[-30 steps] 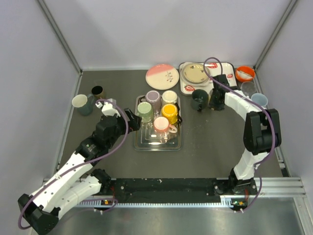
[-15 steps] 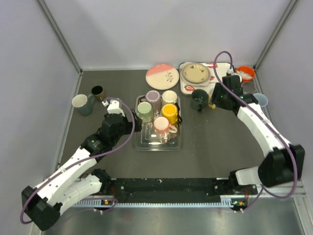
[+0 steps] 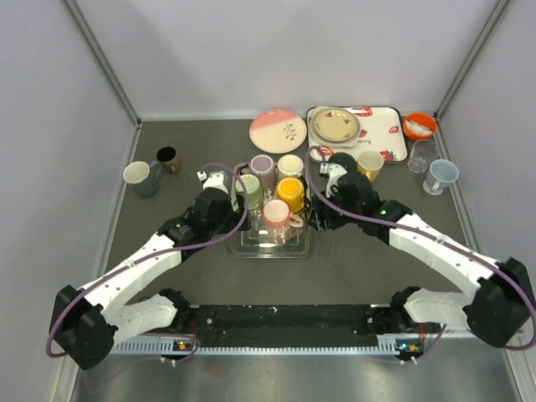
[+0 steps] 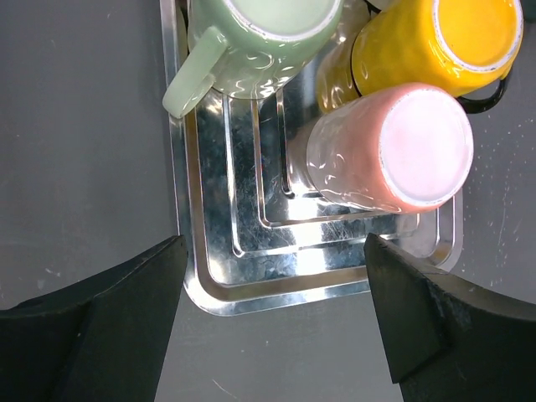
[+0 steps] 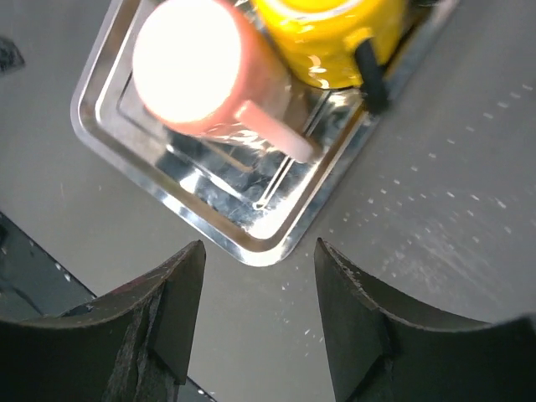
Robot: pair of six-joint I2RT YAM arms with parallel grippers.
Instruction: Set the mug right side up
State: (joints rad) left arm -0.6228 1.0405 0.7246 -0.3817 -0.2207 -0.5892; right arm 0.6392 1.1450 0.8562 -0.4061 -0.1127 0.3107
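I will next lower my right gripper to the left in the top view, its open fingers going around the pink mug's handle, which sticks out below there.
A silver tray in the middle holds several mugs bottom up: green, purple, cream, yellow and pink. My left gripper is open at the tray's left side. In the left wrist view it hovers over the tray's near edge, with the pink mug ahead. My right gripper is open at the tray's right side. In the right wrist view it is above the tray corner, and the pink mug lies ahead with its handle toward it.
A tan mug and a dark green mug stand behind the right arm. A pink plate, a white tray with a plate, an orange bowl, a glass and a blue cup are at the back right. Two cups stand far left.
My right arm swung from the dark green mug at the back right to the tray's right side; a tan mug now stands uncovered there. My left gripper moved closer to the tray.
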